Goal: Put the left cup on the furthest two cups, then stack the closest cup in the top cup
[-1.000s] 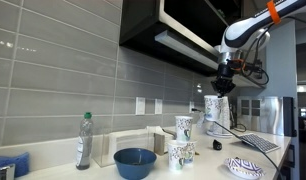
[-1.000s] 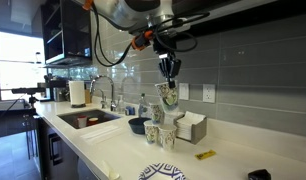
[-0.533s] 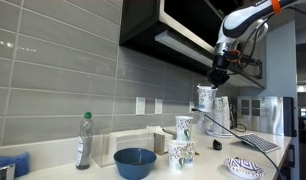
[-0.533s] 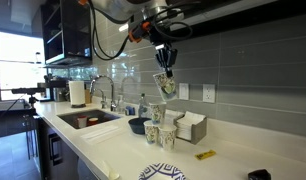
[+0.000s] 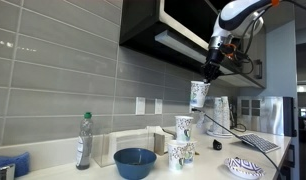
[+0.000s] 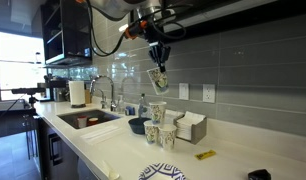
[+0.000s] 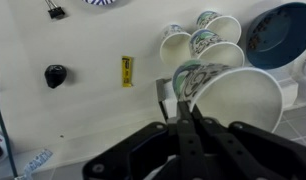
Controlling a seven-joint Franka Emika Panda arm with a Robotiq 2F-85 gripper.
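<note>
The taller stack (image 5: 183, 127) (image 7: 209, 47) stands below my gripper, so next my gripper will move toward the blue bowl and down, set the tilted cup upright in that stack, and then let go of it.
My gripper (image 5: 210, 70) (image 6: 158, 56) is shut on the rim of a white cup with green-teal print (image 5: 199, 95) (image 6: 158, 80) and holds it tilted, high above the counter. In the wrist view the fingers (image 7: 179, 103) pinch the wall of this cup (image 7: 238, 100), which fills the right side. Below stand the other patterned cups: one on top of two cups (image 5: 177, 155) (image 5: 190, 150) (image 6: 167, 137) (image 6: 153, 133) side by side. The held cup hangs slightly beside the stack and only just above it.
A wide blue bowl (image 5: 134, 162) (image 6: 139, 126) (image 7: 283, 30) sits next to the cups. A patterned plate (image 5: 245, 167) (image 6: 163, 172), a yellow item (image 6: 204, 155) (image 7: 126, 70), a black item (image 7: 55, 75), a bottle (image 5: 84, 140), a white box (image 6: 191, 126), a sink (image 6: 88, 120) and overhead cabinets (image 5: 163, 30) are around.
The gripper has risen with the cup in it and shifted sideways, closer to above the cup stack. The cups on the counter have not moved.
</note>
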